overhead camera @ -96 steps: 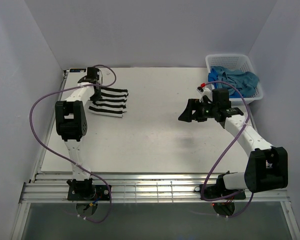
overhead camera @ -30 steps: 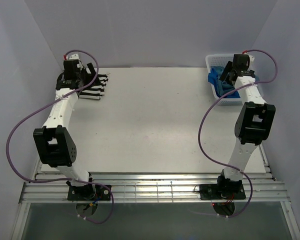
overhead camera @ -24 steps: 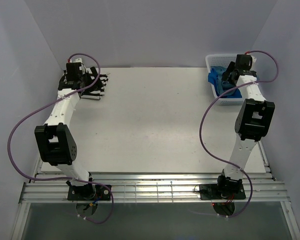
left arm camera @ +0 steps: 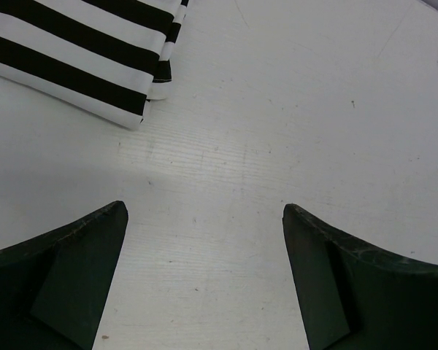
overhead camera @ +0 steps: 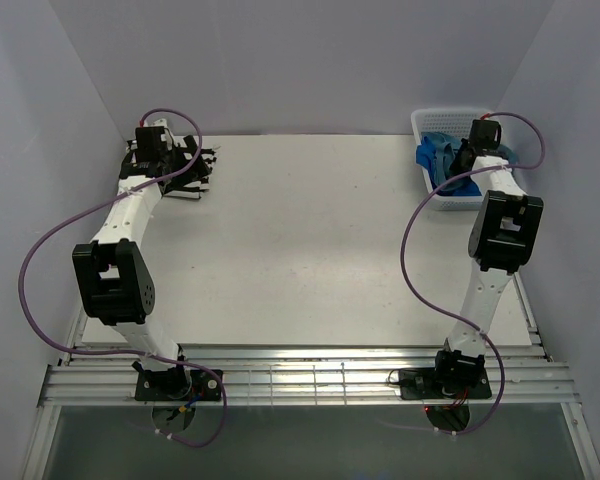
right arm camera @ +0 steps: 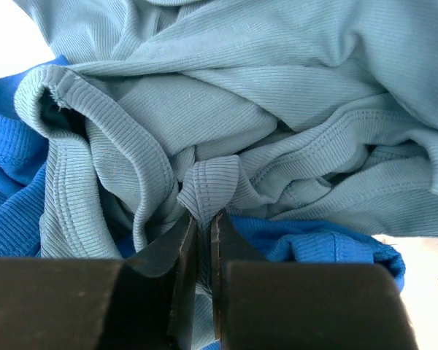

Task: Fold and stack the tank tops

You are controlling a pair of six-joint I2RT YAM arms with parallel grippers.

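Observation:
My right gripper will next lift the teal tank top, lower it onto the bare table back and to the left in the top view, and release.
The black-and-white striped tank top (overhead camera: 190, 175) lies folded at the table's far left corner. In the left wrist view its corner (left arm camera: 80, 51) shows at the upper left. My left gripper (left arm camera: 204, 211) stands open over bare table just beside it, holding nothing; from above it (overhead camera: 185, 160) sits over the striped cloth. My right gripper (right arm camera: 203, 219) reaches into the white basket (overhead camera: 442, 117) and is shut on a ribbed fold of the muted teal-blue tank top (right arm camera: 226, 117). The royal blue tank top (right arm camera: 328, 244) lies crumpled under the teal one.
The basket stands at the far right corner against the right wall (overhead camera: 570, 150). The left wall (overhead camera: 40, 150) runs close beside the striped top. Purple cables (overhead camera: 410, 250) loop from both arms over the white table (overhead camera: 300, 240).
My right gripper has gone from open to shut, pinching the teal fold in the basket, and has dipped slightly lower. The left gripper has opened by the striped top.

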